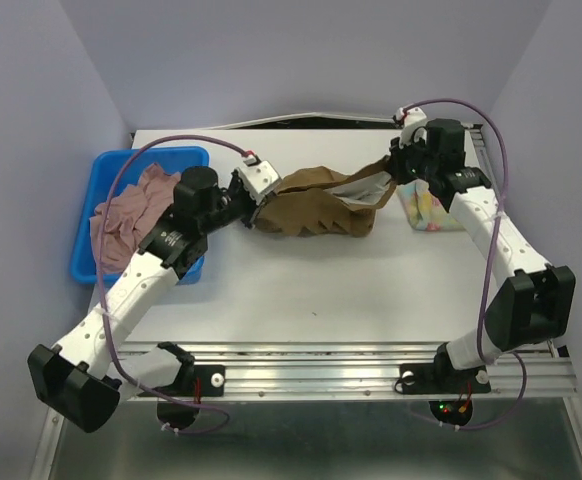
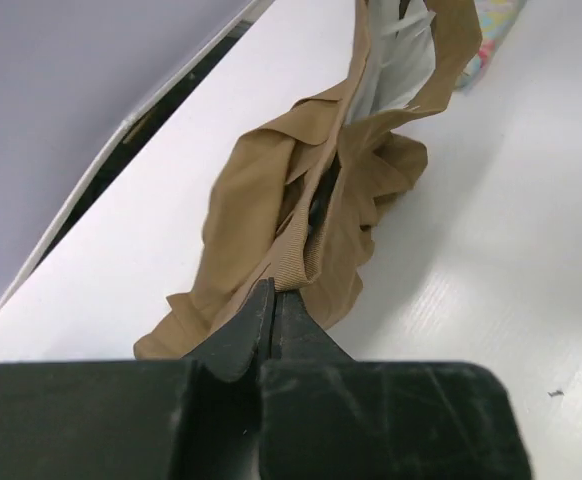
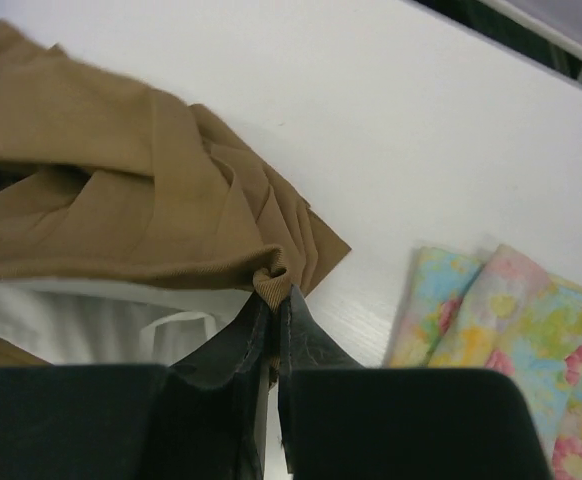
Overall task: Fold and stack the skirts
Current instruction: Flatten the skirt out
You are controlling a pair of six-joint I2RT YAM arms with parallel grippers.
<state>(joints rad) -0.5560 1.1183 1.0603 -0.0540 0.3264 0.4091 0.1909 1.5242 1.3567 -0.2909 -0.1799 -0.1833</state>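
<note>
Next, my right gripper lowers the skirt's waistband back and to the left in the top view, onto empty table.
The brown pleated skirt (image 1: 316,205) hangs crumpled between my two grippers over the back of the table, its white lining showing. My left gripper (image 1: 256,205) is shut on its ribbed waistband (image 2: 301,262) at the left end. My right gripper (image 1: 396,172) is shut on the waistband (image 3: 271,283) at the right end. The pastel flowered skirt (image 1: 426,210) lies folded on the table under my right arm; it also shows in the right wrist view (image 3: 501,340). The dusty pink skirt (image 1: 131,210) lies bunched in the blue bin (image 1: 86,250).
The blue plastic bin stands at the table's left edge, beside my left arm. A metal rail (image 1: 371,365) runs along the near edge of the table. Purple walls close in the back and sides.
</note>
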